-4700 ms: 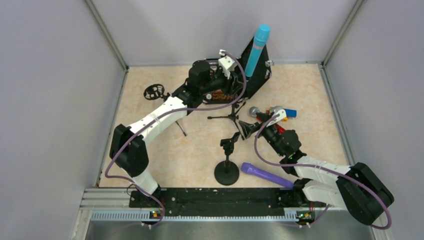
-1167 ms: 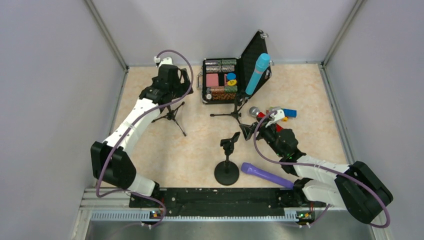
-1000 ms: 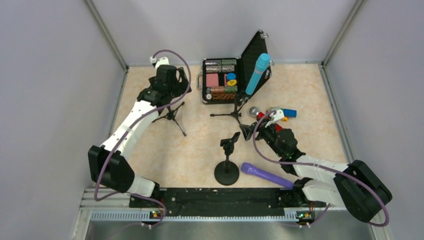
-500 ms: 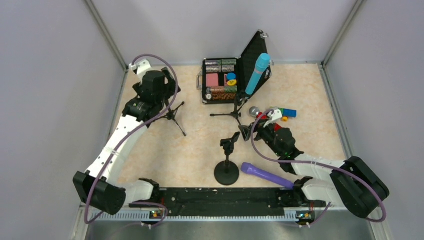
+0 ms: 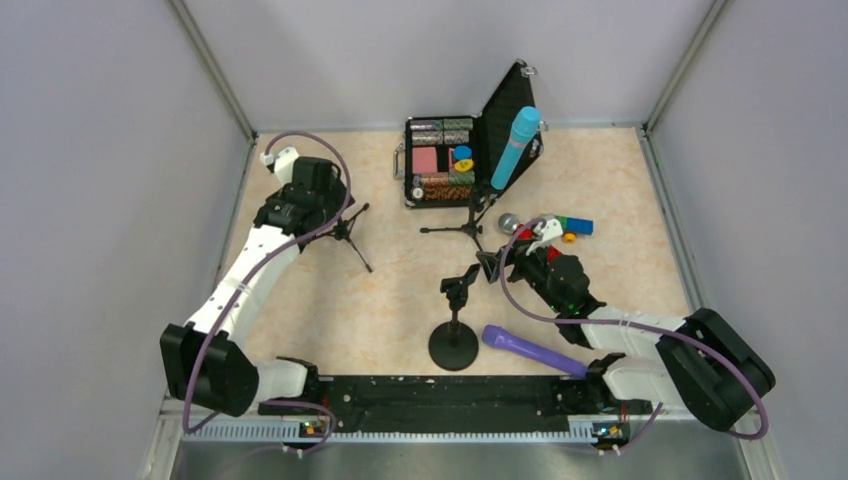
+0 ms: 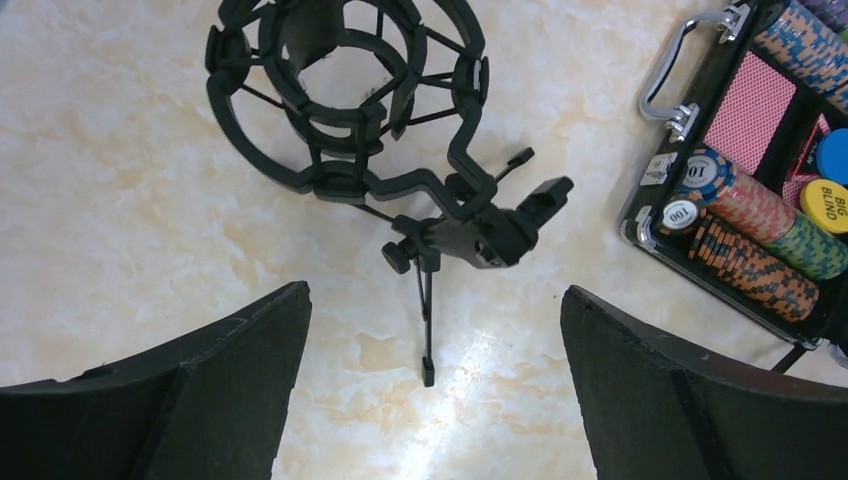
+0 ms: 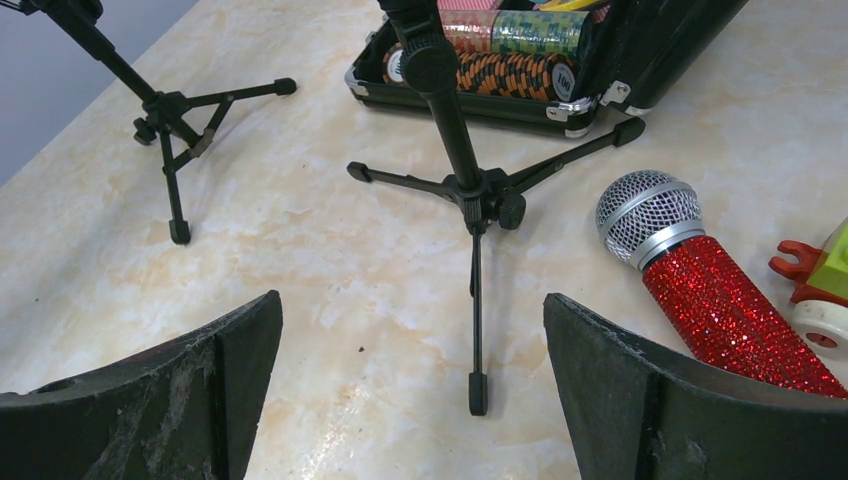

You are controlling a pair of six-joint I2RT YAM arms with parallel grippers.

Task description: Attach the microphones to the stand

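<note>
My left gripper should move outward and down onto the black joint next, as it is below the ring mount and lower and farther outward than the open fingers.
The light blue microphone [image 5: 514, 146] sits tilted in the clip of a black tripod stand [image 5: 470, 226] in front of the case. On the table, the glittery red microphone [image 7: 720, 300] with a silver mesh head [image 5: 508, 222] lies just right of that tripod. The purple microphone [image 5: 530, 350] lies near the front, beside a round-base stand [image 5: 454, 340] with an empty clip. A second tripod stand with an empty ring mount [image 6: 345, 95] stands at the left. My left gripper [image 5: 318, 196] hovers over it, open [image 6: 435, 380]. My right gripper [image 5: 490, 262] is open, low by the middle tripod's leg [image 7: 410, 390].
An open black case [image 5: 440, 160] of poker chips and cards stands at the back, lid up behind the blue microphone. A multicoloured toy-brick car [image 5: 568, 227] sits right of the red microphone. Grey walls close in the table on the left, back and right.
My left arm has swung from the case and blue microphone over to the ring-mount tripod, then drawn slightly nearer. The right gripper has come down a little. The left gripper has opened wide; the right stayed open.
</note>
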